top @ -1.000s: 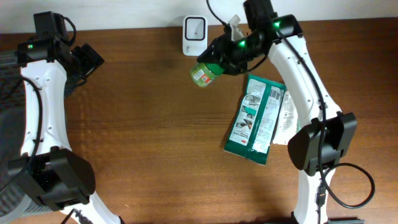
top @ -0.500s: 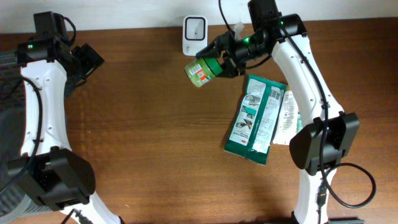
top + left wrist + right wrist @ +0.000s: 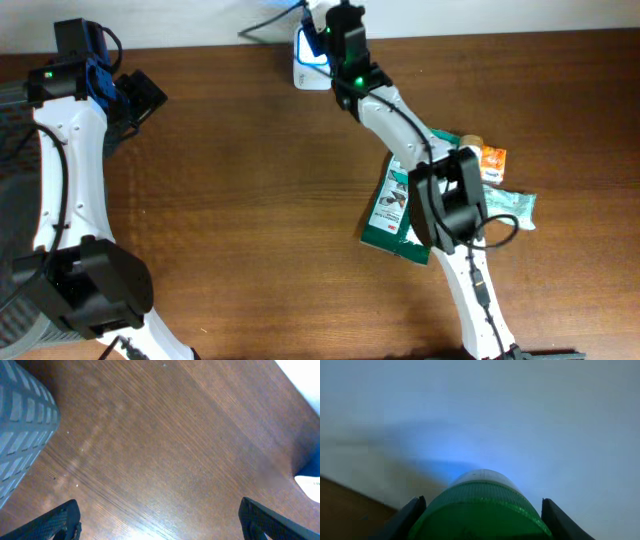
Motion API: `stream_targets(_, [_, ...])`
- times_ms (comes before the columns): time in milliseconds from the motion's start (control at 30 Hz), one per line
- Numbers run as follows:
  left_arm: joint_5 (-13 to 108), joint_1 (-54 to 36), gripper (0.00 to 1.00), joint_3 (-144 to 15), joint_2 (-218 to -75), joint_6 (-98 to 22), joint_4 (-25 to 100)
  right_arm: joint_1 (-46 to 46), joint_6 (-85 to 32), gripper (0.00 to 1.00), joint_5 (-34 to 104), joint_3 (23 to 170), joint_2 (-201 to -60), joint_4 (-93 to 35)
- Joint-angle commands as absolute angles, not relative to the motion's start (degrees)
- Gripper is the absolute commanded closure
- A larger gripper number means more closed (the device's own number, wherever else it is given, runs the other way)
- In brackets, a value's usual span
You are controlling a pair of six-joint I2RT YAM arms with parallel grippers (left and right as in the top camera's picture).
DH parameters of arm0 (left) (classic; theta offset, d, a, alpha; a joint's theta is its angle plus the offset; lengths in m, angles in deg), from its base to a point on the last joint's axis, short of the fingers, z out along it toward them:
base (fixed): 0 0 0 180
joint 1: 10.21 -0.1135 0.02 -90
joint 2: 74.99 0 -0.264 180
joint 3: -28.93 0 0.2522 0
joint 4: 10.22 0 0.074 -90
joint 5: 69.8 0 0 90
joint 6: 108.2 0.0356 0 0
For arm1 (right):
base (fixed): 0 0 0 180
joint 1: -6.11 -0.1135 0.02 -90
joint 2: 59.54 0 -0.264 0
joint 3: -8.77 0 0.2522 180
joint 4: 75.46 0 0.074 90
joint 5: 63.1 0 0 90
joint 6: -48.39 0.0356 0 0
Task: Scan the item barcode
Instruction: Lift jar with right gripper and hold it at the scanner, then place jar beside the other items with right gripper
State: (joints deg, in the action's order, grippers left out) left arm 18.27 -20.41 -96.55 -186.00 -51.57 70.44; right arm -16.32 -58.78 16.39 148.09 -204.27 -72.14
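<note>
The right gripper needs to move away from the scanner (image 3: pixel 302 72) to the right in the overhead view, then lower the jar beside the far end of the green packet, where bare wood shows.
In the right wrist view my right gripper (image 3: pixel 480 522) is shut on a jar with a ribbed green lid (image 3: pixel 480 505), a dark finger on each side of it. The lid faces a pale surface lit by a blue glow. Overhead, the right arm (image 3: pixel 385 105) reaches to the white scanner (image 3: pixel 302 72) at the table's back edge. The scanner glows blue, and the arm hides the jar in this view. My left gripper (image 3: pixel 135 95) hangs open at the far left over bare wood, with nothing between its fingertips (image 3: pixel 62 520).
A green packet (image 3: pixel 400 215) lies right of centre under the right arm. An orange item (image 3: pixel 490 160) and a pale green packet (image 3: pixel 510 205) lie beside it. A grey basket (image 3: pixel 20 435) stands at the left edge.
The right arm has swung the jar up and left to the scanner, which now glows blue. The items on the right have come into view. The left arm has not moved.
</note>
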Motion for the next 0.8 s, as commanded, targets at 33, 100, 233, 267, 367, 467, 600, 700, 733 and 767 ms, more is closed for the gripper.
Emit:
stream_targets(33, [17.83, -20.52, 0.01, -97.49, -185.12, -50.65, 70.52, -16.37, -70.15, 0.51, 15.91, 149.29, -206.85, -78.52])
stream_targets(100, [17.83, -20.52, 0.01, -97.49, -185.12, -50.65, 70.52, -16.5, -70.13, 0.5, 15.89, 149.29, -206.85, -79.02])
stream_targets(233, [17.83, -20.52, 0.01, -97.49, -185.12, -50.65, 70.52, -18.27, -70.13, 0.5, 15.87, 149.29, -206.02, -79.09])
stream_targets(267, [17.83, -20.52, 0.01, -97.49, -185.12, -50.65, 70.52, -18.38, -70.1, 0.5, 15.89, 149.29, -205.58, -78.85])
stream_targets(367, [17.83, -20.52, 0.01, -97.49, -185.12, -50.65, 70.52, -18.57, -69.56, 0.5, 17.01, 149.29, -200.34, -69.01])
stream_targets(467, [17.83, -20.52, 0.01, -97.49, -185.12, -50.65, 70.52, -18.53, -61.95, 0.45, 19.72, 149.29, -192.66, -58.54])
stream_targets(600, [17.83, -20.52, 0.01, -97.49, -185.12, -50.65, 70.52, -18.53, -59.07, 0.57, 26.99, 149.29, -182.65, -30.24])
stream_targets(700, [17.81, -20.52, 0.01, -97.49, -185.12, -50.65, 70.52, -18.53, -59.07, 0.57, 26.93, 149.29, -182.74, -8.8])
stream_targets(733, [17.83, -20.52, 0.01, -97.49, -185.12, -50.65, 70.52, -18.51, -59.07, 0.57, 26.91, 149.27, -183.07, -3.03])
stream_targets(767, [17.83, -20.52, 0.01, -97.49, -185.12, -50.65, 70.52, -18.44, -59.09, 0.57, 26.86, 149.27, -183.53, 2.5])
